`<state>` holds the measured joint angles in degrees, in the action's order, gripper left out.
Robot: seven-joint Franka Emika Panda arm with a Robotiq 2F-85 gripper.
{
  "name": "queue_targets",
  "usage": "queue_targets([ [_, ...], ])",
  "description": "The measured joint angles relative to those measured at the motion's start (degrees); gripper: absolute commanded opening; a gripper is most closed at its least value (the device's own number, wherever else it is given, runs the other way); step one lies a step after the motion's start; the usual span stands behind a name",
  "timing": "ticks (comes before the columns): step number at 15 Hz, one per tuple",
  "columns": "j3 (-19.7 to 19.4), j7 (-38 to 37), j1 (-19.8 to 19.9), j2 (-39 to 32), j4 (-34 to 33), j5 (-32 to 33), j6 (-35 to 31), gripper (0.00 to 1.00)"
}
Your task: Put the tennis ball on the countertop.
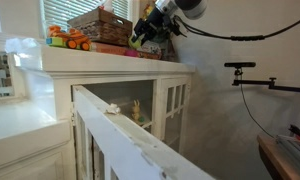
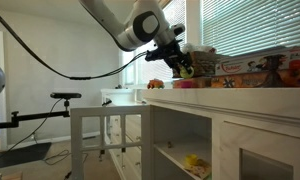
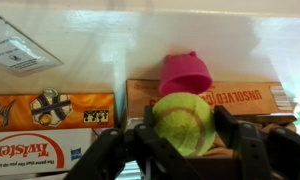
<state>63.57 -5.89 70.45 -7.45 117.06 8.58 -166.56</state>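
I will lower my gripper slowly by the pink object (image 3: pixel 184 72) to let go of the ball (image 3: pixel 184 123). The ball still hangs a little too high.
The yellow-green tennis ball (image 3: pixel 184 123) sits between the two black fingers of my gripper (image 3: pixel 186 128), which is shut on it. In both exterior views the gripper (image 1: pixel 147 33) (image 2: pixel 182 64) hangs just above the white countertop (image 1: pixel 120 62) (image 2: pixel 230 96), near its end. The ball shows as a small yellow-green spot in an exterior view (image 2: pixel 186 70). In the wrist view the ball hovers in front of board game boxes.
On the countertop stand a wicker basket (image 1: pixel 102 25), an orange toy (image 1: pixel 75 42), board game boxes (image 3: pixel 50 125) (image 2: pixel 252 68) and a pink object (image 3: pixel 184 74). The sloping top edge of an open white door runs in front of the cabinet. Window blinds (image 2: pixel 255 25) are behind.
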Motion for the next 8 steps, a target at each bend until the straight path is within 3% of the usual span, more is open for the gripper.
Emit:
queue_targets([
  [5, -7.0, -5.9, -7.2, -0.8, -1.7, 7.7, 1.7, 0.37],
  [6, -7.9, -6.7, -8.3, -1.2, -2.0, 9.1, 2.1, 0.62],
  [8, -9.4, -8.1, -10.0, -2.0, -2.8, 11.1, 2.8, 0.62],
])
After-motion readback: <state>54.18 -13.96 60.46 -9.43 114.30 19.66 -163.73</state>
